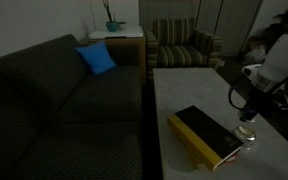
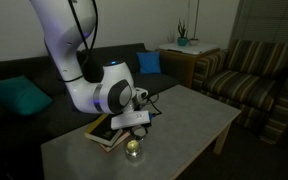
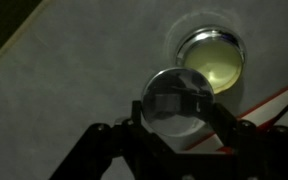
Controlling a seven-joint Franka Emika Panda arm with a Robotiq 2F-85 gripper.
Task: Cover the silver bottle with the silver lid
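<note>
I should move my gripper toward the right in the wrist view and down onto the silver bottle's open top, because the lid sits off that opening.
In the wrist view my gripper is shut on the silver lid, a flat shiny disc held between the two black fingers. The silver bottle stands open-topped on the grey table just beyond the lid, its inside showing yellowish. In both exterior views the gripper hangs just above the bottle, which sits next to the yellow-and-black book. The lid is not on the bottle; it sits slightly off to one side of the opening.
The grey table stands beside a dark sofa with a blue cushion. A striped armchair and a side table with a plant are behind.
</note>
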